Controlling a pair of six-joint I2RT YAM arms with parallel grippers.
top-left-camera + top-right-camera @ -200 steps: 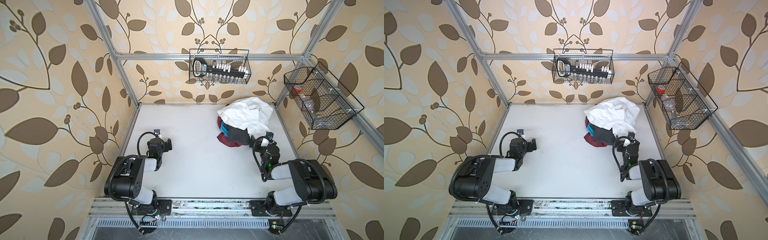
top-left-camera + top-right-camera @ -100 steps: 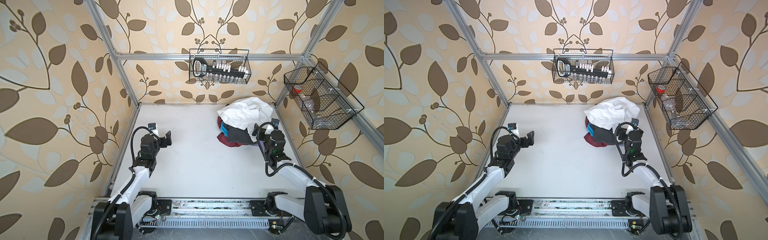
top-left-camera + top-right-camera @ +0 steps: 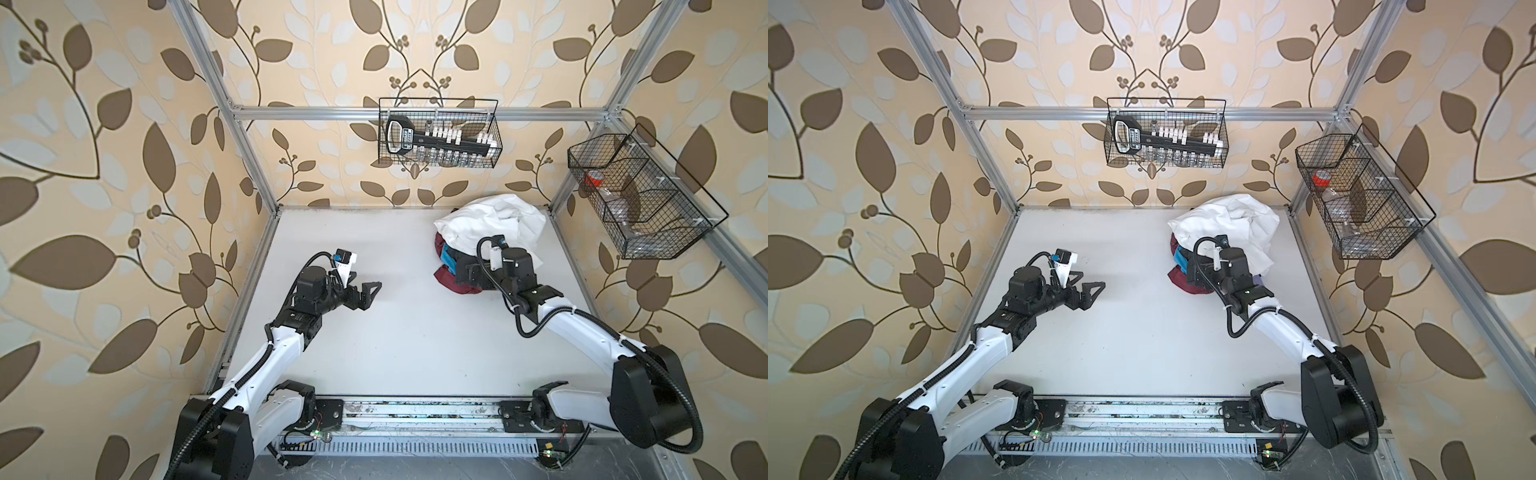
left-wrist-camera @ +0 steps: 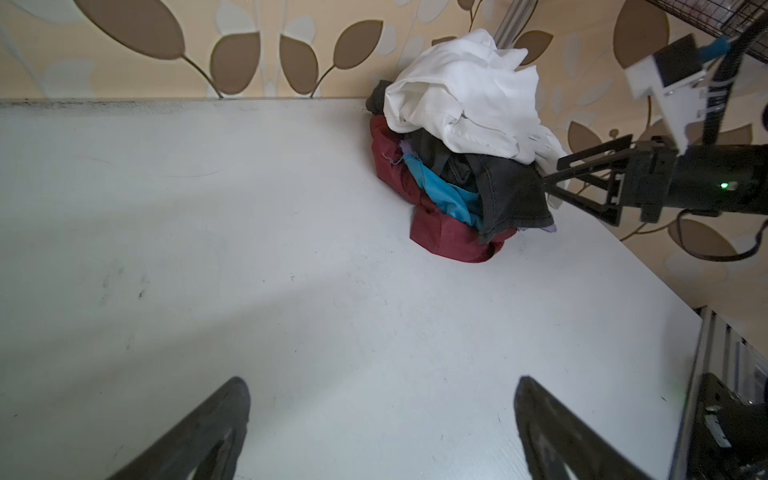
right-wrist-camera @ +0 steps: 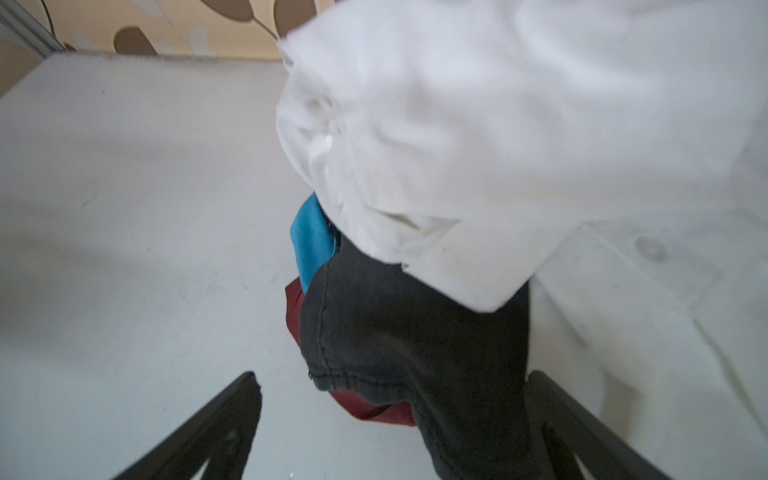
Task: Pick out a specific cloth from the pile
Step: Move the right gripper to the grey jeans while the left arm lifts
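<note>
My right gripper lowers onto the charcoal cloth just below the white garment's hanging flap next and closes, since that part of the cloth lies uncovered between my spread fingers.
The pile (image 3: 478,249) lies at the table's back right corner, with a big white garment (image 3: 494,222) on top, a maroon one (image 4: 440,232) below and a bright blue bit (image 4: 440,187). The cloth (image 4: 511,187), dark charcoal with a stitched hem, hangs out at the pile's front. My right gripper (image 5: 392,376) is open, and the cloth (image 5: 415,332) lies between its spread fingers, which reach the pile's near edge (image 3: 467,270). My left gripper (image 4: 380,380) is open and empty, above bare table left of centre (image 3: 371,294), far from the pile.
A wire basket (image 3: 438,133) with a black tool hangs on the back wall. Another wire basket (image 3: 640,199) hangs on the right wall beside the pile. Aluminium frame posts (image 3: 557,203) stand at the table's back corners. The white table (image 3: 395,353) spreads between the arms.
Both arms have unfolded from near the front rail. The right gripper has moved up to the pile and around the dark cloth. The left gripper has moved out over the table.
</note>
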